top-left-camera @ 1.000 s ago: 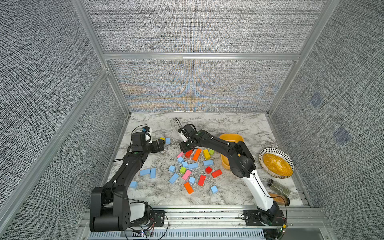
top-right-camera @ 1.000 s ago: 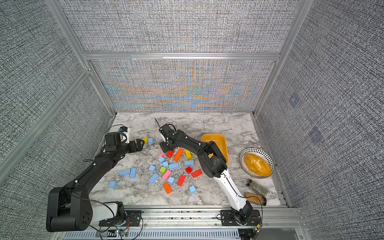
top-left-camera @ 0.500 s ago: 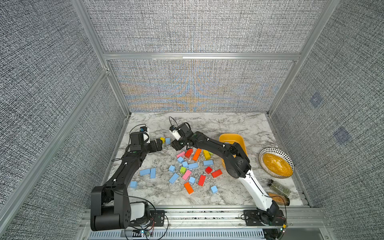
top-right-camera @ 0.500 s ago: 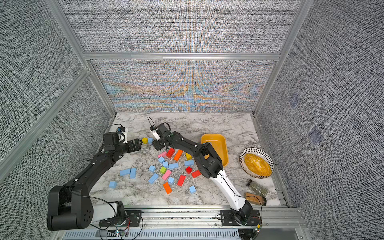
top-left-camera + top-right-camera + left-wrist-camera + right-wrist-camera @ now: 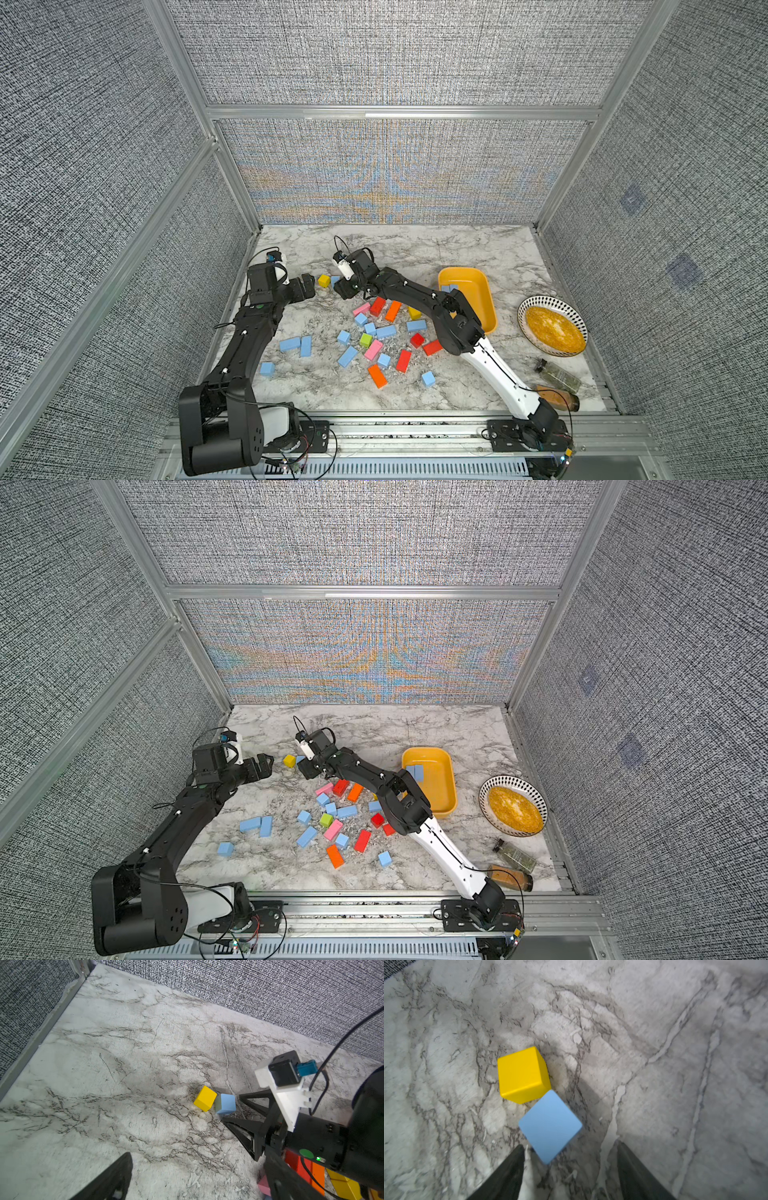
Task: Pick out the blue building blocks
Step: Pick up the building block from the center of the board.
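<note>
Next, my right gripper slides on toward the yellow cube [image 5: 324,281] and closes around the blue cube touching it, since only that one's near corner reaches between its fingertips.
Several blue building blocks [image 5: 386,331] [image 5: 307,836] lie scattered among other colours mid-table, and two rest in the yellow bin [image 5: 486,299]. One blue cube [image 5: 550,1126] [image 5: 225,1103] [image 5: 335,280] touches a yellow cube [image 5: 521,1075] [image 5: 324,281] at the back left. My right gripper [image 5: 569,1144] [image 5: 338,288] [image 5: 304,766] is open, with that cube's near corner just between its fingertips, nearer one finger. My left gripper [image 5: 197,1159] [image 5: 308,284] [image 5: 266,762] is open and empty, a little to the left of the yellow cube.
Red, orange, pink, yellow and green blocks [image 5: 377,375] mix with the blue ones. A patterned plate of yellow food [image 5: 552,328] and two spice jars [image 5: 559,378] stand at the right. The left wall and back wall are close to both grippers.
My right gripper has travelled left from the pile to the blue cube beside the yellow one, its jaws widening. The left gripper has drawn back slightly to the left.
</note>
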Robot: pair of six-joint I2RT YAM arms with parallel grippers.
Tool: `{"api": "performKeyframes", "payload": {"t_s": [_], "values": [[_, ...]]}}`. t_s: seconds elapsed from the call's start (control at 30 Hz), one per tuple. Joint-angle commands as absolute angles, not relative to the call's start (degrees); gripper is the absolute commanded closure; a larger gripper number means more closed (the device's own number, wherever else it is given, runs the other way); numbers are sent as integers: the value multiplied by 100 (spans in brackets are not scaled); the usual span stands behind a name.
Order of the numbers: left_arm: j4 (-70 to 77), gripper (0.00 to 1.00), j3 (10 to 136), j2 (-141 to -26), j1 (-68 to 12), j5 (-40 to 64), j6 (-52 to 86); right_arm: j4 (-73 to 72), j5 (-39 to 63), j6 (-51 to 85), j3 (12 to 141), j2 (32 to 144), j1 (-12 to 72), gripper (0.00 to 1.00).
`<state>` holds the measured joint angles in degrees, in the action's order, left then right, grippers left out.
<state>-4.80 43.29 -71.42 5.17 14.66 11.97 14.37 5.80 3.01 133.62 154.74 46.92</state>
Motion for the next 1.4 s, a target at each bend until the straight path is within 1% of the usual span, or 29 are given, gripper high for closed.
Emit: {"api": "performKeyframes", "payload": {"t_s": [0.0, 0.2, 0.37, 0.43, 0.77, 0.93, 1.17, 1.3, 1.37], "values": [[-444, 0, 4329, -7102, 544, 1527, 1160, 1164, 737, 482, 13412, 15572, 4693, 29], [-440, 0, 4316, -7087, 579, 1566, 1160, 857, 756, 680, 13456, 15770, 4676, 28], [-421, 0, 4307, -7114, 594, 1669, 1112, 730, 748, 734, 13465, 15839, 4651, 31], [-413, 0, 4298, -7136, 590, 1767, 1058, 691, 739, 722, 13455, 15829, 4638, 34], [-396, 0, 4298, -7206, 596, 1925, 1006, 528, 642, 612, 13180, 15598, 4641, 57], [-404, 0, 4306, -7169, 589, 2315, 841, 560, 593, 528, 13123, 15372, 4657, 68], [-252, 0, 4237, -7080, 596, 3235, 788, 195, 461, 395, 12185, 14401, 4654, 79], [-159, 0, 4225, -7147, 560, 3563, 915, 205, 366, 343, 11668, 13795, 4623, 83], [-149, 0, 4260, -7242, 467, 3656, 949, 150, 280, 414, 11191, 13341, 4568, 85]]}}
